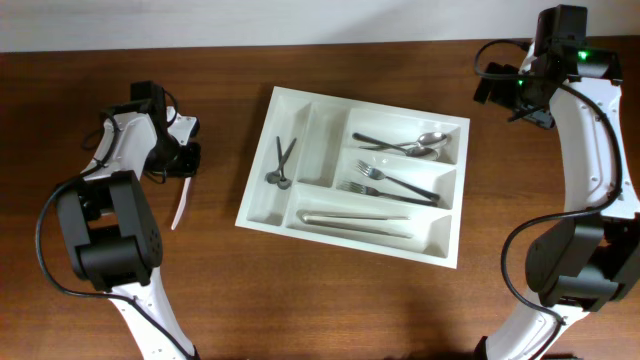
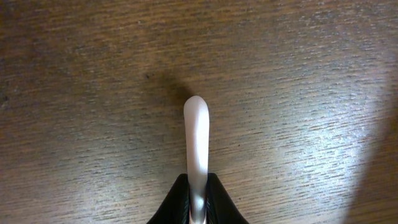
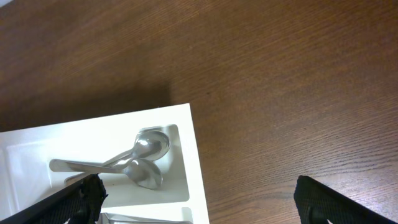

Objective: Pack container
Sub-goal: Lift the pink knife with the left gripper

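Observation:
The tray's empty section (image 1: 320, 146) lies to the right of my left gripper in the overhead view. The long pale utensil goes up, across and down to it next for release.
The white cutlery tray (image 1: 318, 140) lies mid-table. It holds small dark utensils (image 1: 281, 165) in a narrow left compartment, spoons (image 1: 410, 145), forks (image 1: 395, 183) and long pale utensils (image 1: 355, 218). My left gripper (image 1: 184, 163) is left of the tray, shut on one end of a long pale utensil (image 1: 181, 205) whose other end points toward the table's front. In the left wrist view the jaws (image 2: 198, 208) clamp its rounded pale pink handle (image 2: 196, 134) over bare wood. My right gripper (image 1: 497, 82) hangs open and empty off the tray's far right corner; its view (image 3: 202, 205) shows the tray corner (image 3: 189, 149) and two spoons (image 3: 140, 158).
The wooden table (image 1: 330, 300) surrounds the tray. The two arm bases (image 1: 110, 240) (image 1: 575, 260) stand at the front left and front right. A pale wall edge runs along the back.

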You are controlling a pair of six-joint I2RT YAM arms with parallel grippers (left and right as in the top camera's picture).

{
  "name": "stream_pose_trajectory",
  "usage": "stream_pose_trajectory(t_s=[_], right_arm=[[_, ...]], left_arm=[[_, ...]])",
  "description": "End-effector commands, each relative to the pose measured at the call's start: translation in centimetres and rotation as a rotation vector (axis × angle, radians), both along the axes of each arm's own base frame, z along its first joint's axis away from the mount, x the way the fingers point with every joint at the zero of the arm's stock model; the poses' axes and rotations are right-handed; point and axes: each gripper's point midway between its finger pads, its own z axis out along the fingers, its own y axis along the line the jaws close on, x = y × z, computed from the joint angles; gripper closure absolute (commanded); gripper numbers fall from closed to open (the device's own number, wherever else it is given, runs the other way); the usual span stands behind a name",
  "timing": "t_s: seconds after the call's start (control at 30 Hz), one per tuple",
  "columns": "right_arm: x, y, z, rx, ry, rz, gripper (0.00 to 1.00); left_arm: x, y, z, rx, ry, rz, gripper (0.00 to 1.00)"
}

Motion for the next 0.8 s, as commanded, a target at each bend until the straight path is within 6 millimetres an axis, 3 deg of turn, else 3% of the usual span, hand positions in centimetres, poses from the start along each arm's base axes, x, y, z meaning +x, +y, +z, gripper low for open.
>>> stream_pose_trajectory(t_s=[0.0, 0.5, 0.77], right_arm=[[0.2, -0.3, 0.5, -0.010, -0.012, -0.015, 0.01], [0.2, -0.3, 0.5, -0.010, -0.012, -0.015, 0.01], [0.2, -0.3, 0.5, -0.010, -0.012, -0.015, 0.01]], left_arm=[[-1.9, -0.7, -4.4, -0.037, 0.109, -0.002, 0.98], [-1.9, -0.7, -4.0, -0.038, 0.112, -0.002, 0.98], [0.6, -0.4, -0.1, -0.031, 0.067, -0.003, 0.98]])
